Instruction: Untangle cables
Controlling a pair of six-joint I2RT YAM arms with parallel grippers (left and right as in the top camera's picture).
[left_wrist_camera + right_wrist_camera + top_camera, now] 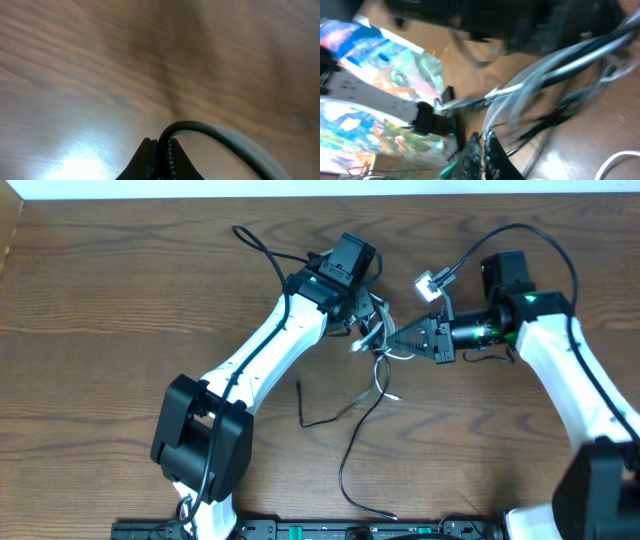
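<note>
My left gripper raises the black cable point(352, 442) next, as it still runs into the knot, then will come down open and empty over the white loops.
The cables lie tangled at mid-table between both grippers. The black cable point(352, 442) trails from the knot toward the front edge, with a bent end point(306, 418) to the left. Short loops of the white cable point(384, 388) show at the knot. My left gripper point(364, 322) reaches in from the left. In the left wrist view it point(160, 144) is shut on the black cable point(220, 137), which arcs away to the right. My right gripper point(393, 340) points left into the knot. In the blurred right wrist view it point(483, 136) is shut with a white cable strand point(510, 100) running from its tips.
Thick black robot wires point(258, 246) loop behind the left arm. The right arm's wire runs to its wrist camera. The left arm's body point(260, 355) crosses the table diagonally. A black rail point(300, 529) runs along the front edge.
</note>
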